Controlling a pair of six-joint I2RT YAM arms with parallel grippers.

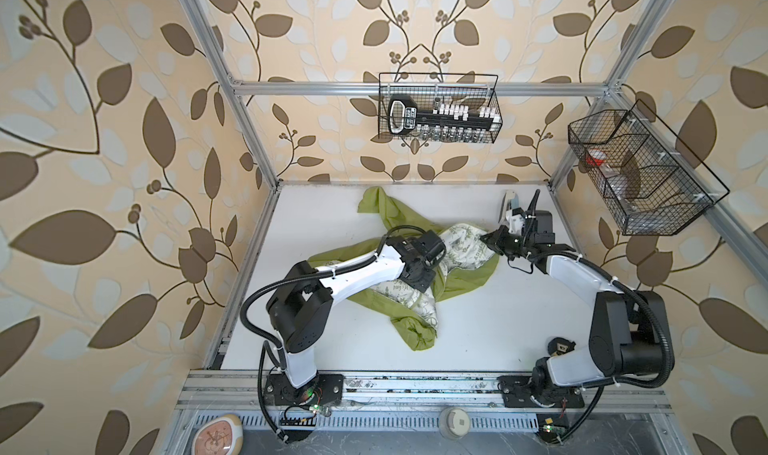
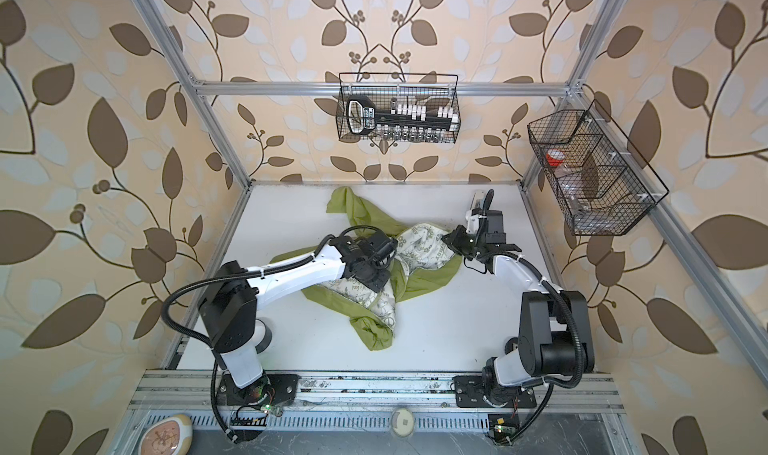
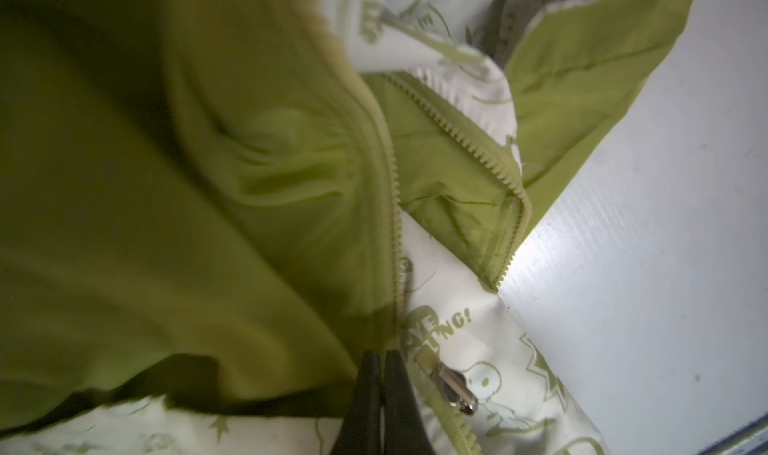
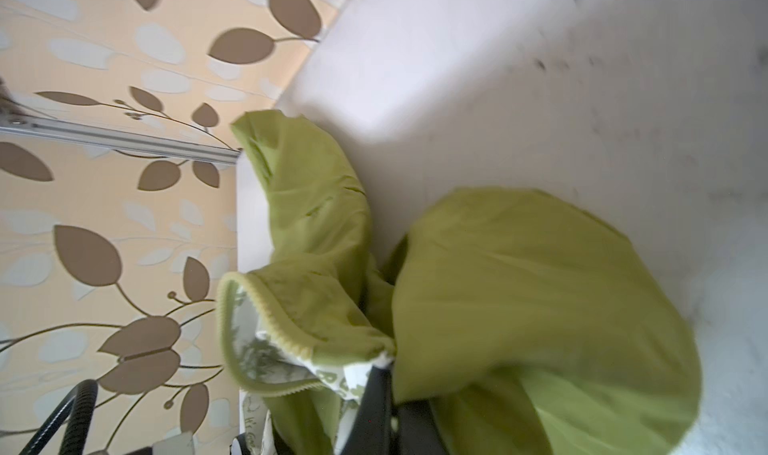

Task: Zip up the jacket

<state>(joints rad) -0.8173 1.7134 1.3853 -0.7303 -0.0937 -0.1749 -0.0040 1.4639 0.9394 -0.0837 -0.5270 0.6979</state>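
Note:
Next, the left gripper lifts the edge, spreads the crumpled jacket toward the basketless side, where the tabletop is bare, then lowers and releases it.
The lime-green jacket (image 1: 469, 282) (image 2: 432, 278) lies crumpled and unzipped on the white table, its cream printed lining showing, in both top views. My left gripper (image 1: 420, 283) (image 3: 380, 355) is over its middle, jaws pressed together on the green front edge beside the zipper teeth (image 3: 469, 141). The metal zipper slider (image 3: 457, 386) lies free on the lining just beside the fingers. My right gripper (image 1: 487, 239) (image 4: 388, 370) is at the jacket's far right end. It is shut on a bunched fold of green fabric and lining, and its fingertips are buried in the cloth.
One sleeve (image 1: 376, 208) trails toward the back wall. A small white and black device (image 1: 510, 201) stands at the table's back right. A wire basket (image 1: 440, 112) hangs on the back wall and another (image 1: 636, 174) on the right frame. The bare table (image 1: 478, 340) extends forward.

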